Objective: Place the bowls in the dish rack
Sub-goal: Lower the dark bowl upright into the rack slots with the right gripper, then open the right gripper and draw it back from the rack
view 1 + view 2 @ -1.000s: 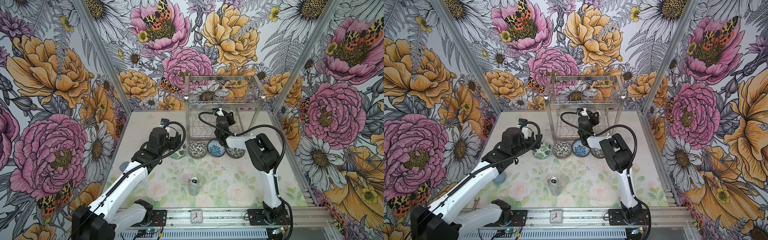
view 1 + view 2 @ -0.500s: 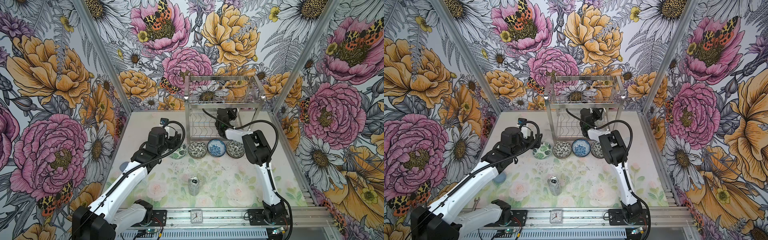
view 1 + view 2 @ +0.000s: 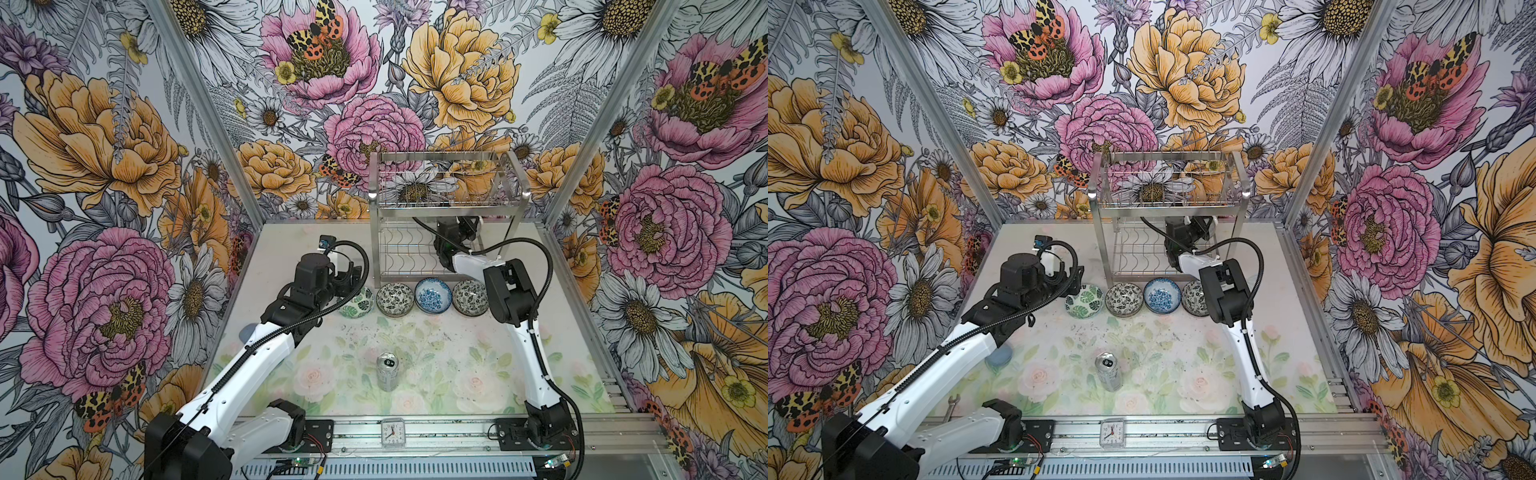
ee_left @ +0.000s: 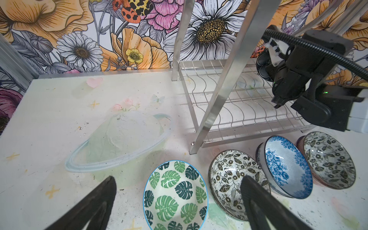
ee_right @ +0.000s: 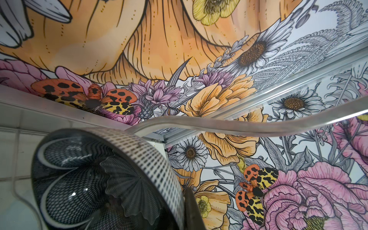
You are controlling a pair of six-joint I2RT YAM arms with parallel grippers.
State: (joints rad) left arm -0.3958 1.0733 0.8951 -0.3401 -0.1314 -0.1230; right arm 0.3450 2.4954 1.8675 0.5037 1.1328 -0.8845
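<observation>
My right gripper lowers the black-and-white lined bowl slightly onto the wavy wire slots next and releases its rim, as the bowl already hangs on edge there.
Four bowls stand in a row in front of the dish rack [image 3: 448, 212]: a green-leaf bowl [image 3: 355, 302], a black-and-white bowl [image 3: 395, 299], a blue bowl [image 3: 433, 295] and another black-and-white bowl [image 3: 470, 297]. My left gripper [image 4: 179, 187] is open and hangs just above the green-leaf bowl [image 4: 175, 197], one finger to each side. My right gripper [image 3: 467, 227] reaches into the rack's lower tier under the upper basket. It is shut on the rim of a black-and-white lined bowl [image 5: 95, 179], held on edge above the wavy wire slots [image 4: 239, 107].
A silver can [image 3: 387, 371] stands upright in the middle of the table. A small clock [image 3: 392, 432] sits on the front rail. A wrench [image 3: 951, 405] lies near the front left. The rack's flat steel legs [image 4: 215, 99] stand close behind the bowls.
My right arm has carried its bowl from above the row of bowls back into the rack's lower tier. The left arm has hardly moved.
</observation>
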